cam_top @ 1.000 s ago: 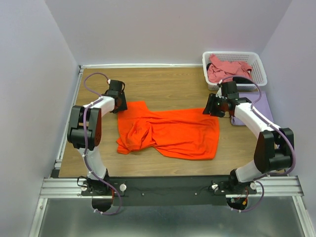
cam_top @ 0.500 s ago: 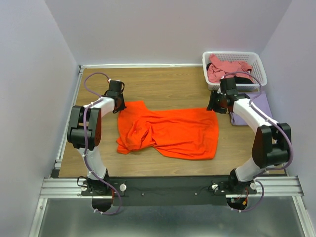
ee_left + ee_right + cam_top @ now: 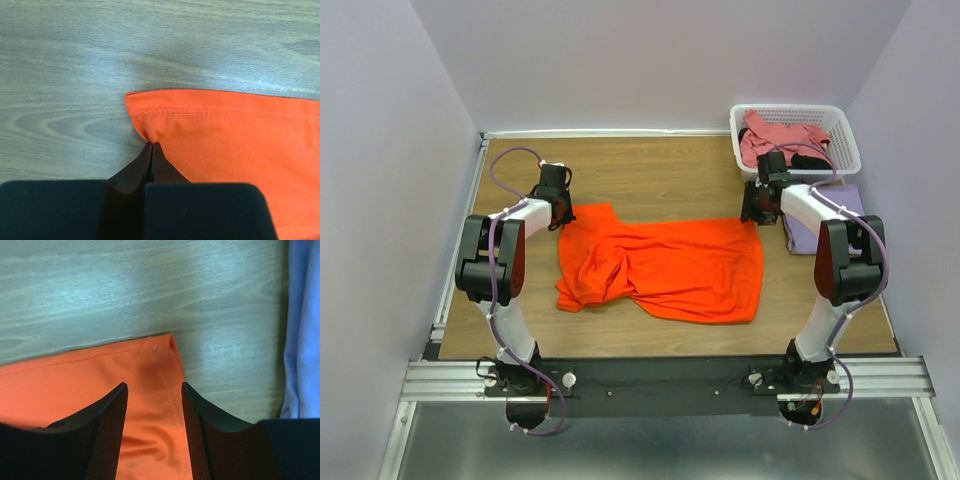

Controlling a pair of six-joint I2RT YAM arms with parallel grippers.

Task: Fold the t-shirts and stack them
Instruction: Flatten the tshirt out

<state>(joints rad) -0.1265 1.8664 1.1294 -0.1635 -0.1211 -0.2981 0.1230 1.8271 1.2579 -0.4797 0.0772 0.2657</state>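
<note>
The orange t-shirt's far corner [image 3: 752, 222] [image 3: 164, 344] is below and just outward of my right gripper's open fingers, so the gripper needs to edge outward and down to close on it.
The orange t-shirt [image 3: 670, 265] lies spread and rumpled in the middle of the table. My left gripper [image 3: 563, 213] is at its far left corner. In the left wrist view the left gripper [image 3: 151, 146] is shut, pinching the hemmed edge of the orange t-shirt [image 3: 240, 135]. My right gripper [image 3: 754, 210] hovers at the far right corner. In the right wrist view the right gripper [image 3: 152, 387] stands open, its fingers on either side of the side hem of the orange t-shirt [image 3: 75, 385]. A lavender t-shirt [image 3: 855, 205] lies folded at the right, under the right arm.
A white lattice basket [image 3: 790, 108] stands at the far right corner, holding a pink t-shirt [image 3: 775, 140] and a bit of black cloth [image 3: 810, 160]. The lavender cloth [image 3: 302, 330] lies close to the right of the right gripper. Purple walls enclose the table.
The left gripper has closed on the shirt's far left corner. The right gripper has moved away from me to the shirt's far right corner and stayed open.
</note>
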